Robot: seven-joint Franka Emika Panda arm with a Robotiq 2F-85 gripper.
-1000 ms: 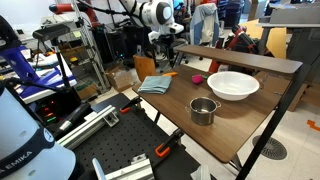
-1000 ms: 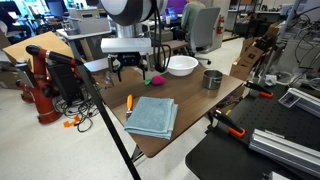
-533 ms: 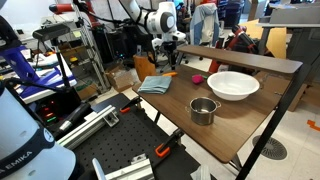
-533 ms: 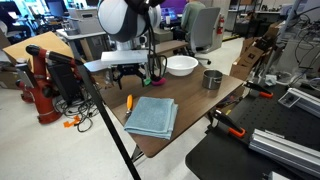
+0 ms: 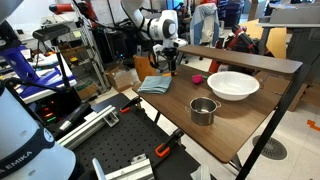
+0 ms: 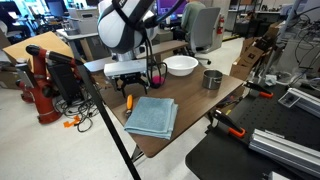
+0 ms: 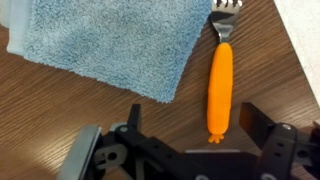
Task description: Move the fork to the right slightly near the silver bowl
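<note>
My gripper should move down and outward onto the fork's orange handle (image 7: 218, 123) next, because that is below my gripper and a little farther out from my base.
The orange fork (image 7: 220, 85) lies flat on the wooden table beside a blue towel (image 7: 110, 40), with its tines pointing away from me. My gripper (image 7: 195, 130) is open and hangs just above the fork's handle end, one finger on each side, not touching it. In both exterior views the gripper (image 6: 133, 88) (image 5: 166, 62) is low over the table's edge, above the fork (image 6: 128, 101). The silver pot (image 5: 203, 110) (image 6: 211, 79) stands at the other end of the table, well apart from the fork.
A wide white bowl (image 5: 232, 85) (image 6: 181, 65) sits behind the silver pot, and a small pink object (image 5: 198, 77) sits between the fork and the bowl. The folded blue towel (image 6: 152, 116) lies next to the fork. A black tripod pole (image 6: 100, 110) stands near the table.
My gripper has come down from above the table to just over the fork's handle, still open. The fork, bowl and pot have not moved.
</note>
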